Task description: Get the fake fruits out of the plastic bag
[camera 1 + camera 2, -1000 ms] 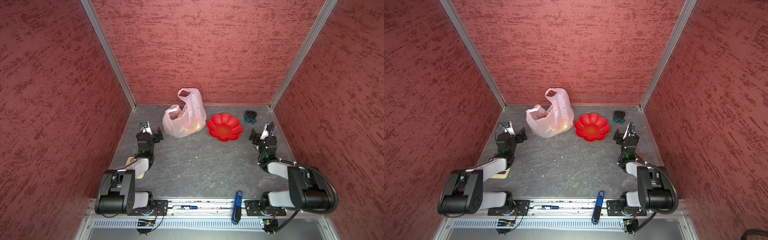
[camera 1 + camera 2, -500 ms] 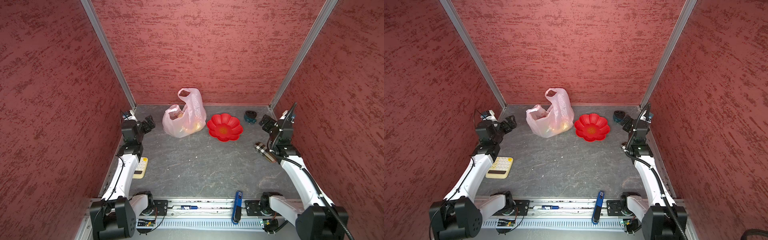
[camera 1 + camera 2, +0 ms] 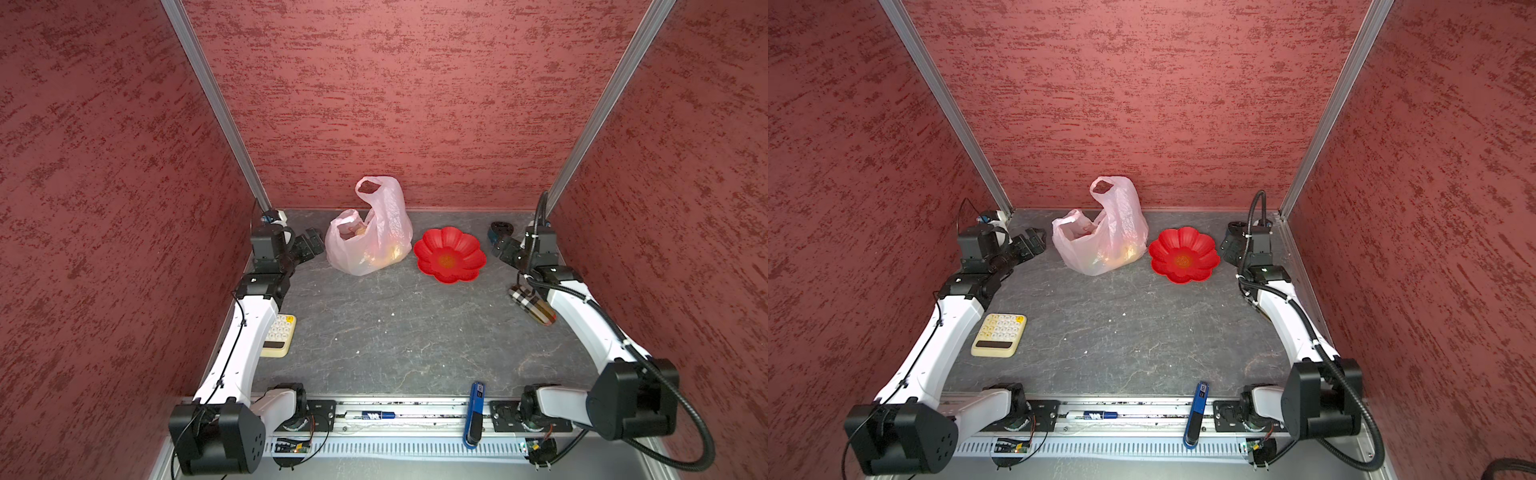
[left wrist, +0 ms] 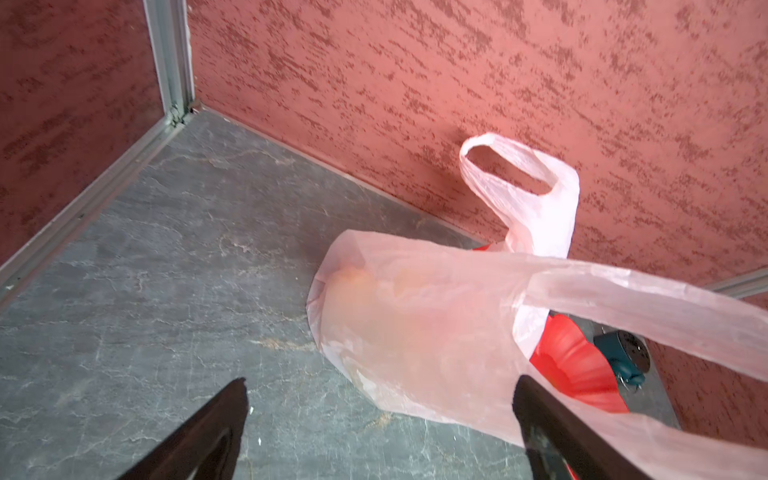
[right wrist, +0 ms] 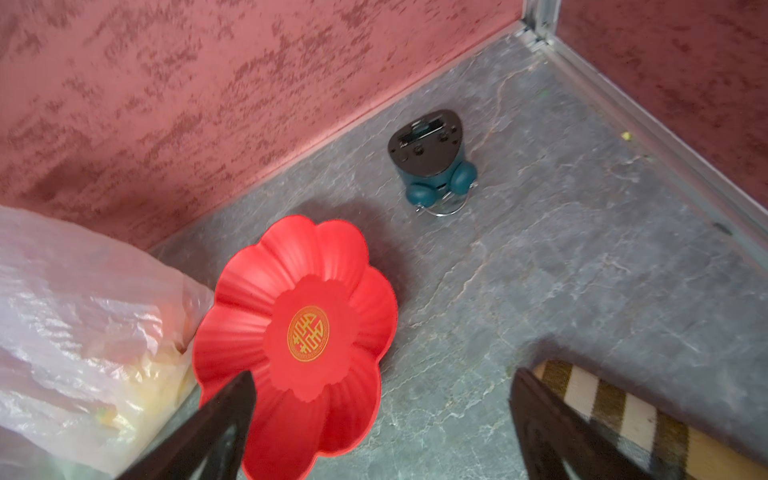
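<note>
I should lower my right gripper toward the bag onto the rim of the red dish on the side facing the checkered case, clear of the bag. The red dish is below my gripper that way.
The pale-pink plastic bag stands at the back of the table, one handle upright and the other drooping left. Yellow and orange fake fruits show through its wall, and a beige one lies at its mouth. My left gripper is open just left of the bag. The bag's near handle loop hangs close over one finger; whether they touch I cannot tell. My right gripper is open, with nothing between its fingers, to the right of the red dish.
A red flower-shaped dish touches the bag's right side. A small teal device sits in the back right corner. A checkered case lies under the right arm. A calculator lies at the left, and a blue tool on the front rail.
Both arms have raised their grippers and shifted them a little. The left gripper has come up beside the bag, and the right one beside the red dish.
</note>
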Controlling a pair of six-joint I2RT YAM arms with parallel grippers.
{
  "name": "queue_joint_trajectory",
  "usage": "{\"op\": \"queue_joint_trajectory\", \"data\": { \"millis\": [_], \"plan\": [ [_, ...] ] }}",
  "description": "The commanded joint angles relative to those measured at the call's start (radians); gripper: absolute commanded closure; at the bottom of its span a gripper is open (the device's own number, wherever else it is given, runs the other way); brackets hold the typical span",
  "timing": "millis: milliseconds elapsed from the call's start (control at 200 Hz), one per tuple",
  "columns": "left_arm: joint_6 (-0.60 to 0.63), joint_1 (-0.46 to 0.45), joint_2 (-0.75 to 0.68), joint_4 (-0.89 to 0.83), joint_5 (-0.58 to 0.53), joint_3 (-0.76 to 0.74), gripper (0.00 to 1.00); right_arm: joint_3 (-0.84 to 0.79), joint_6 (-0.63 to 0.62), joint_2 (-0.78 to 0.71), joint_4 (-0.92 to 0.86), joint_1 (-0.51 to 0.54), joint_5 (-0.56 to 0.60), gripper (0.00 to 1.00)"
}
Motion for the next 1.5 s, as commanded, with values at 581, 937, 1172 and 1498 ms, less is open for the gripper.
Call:
{"op": "queue_joint_trajectory", "data": {
  "millis": [581, 937, 1172, 1498],
  "plan": [
    [0.055, -0.104, 0.06, -0.188, -0.056, 0.084, 0.01, 0.105, 0.092, 0.381, -0.006, 0.058, -0.084, 0.37],
    [0.048, -0.107, -0.002, -0.21, -0.12, 0.072, 0.01, 0.085, 0.111, 0.451, 0.048, 0.058, -0.119, 0.47],
    [0.041, -0.106, -0.045, -0.204, -0.163, 0.053, 0.01, 0.082, 0.125, 0.481, 0.074, 0.059, -0.132, 0.53],
    [0.025, -0.095, -0.079, -0.187, -0.186, 0.04, 0.01, 0.076, 0.137, 0.509, 0.099, 0.058, -0.167, 0.7]
  ]
}}
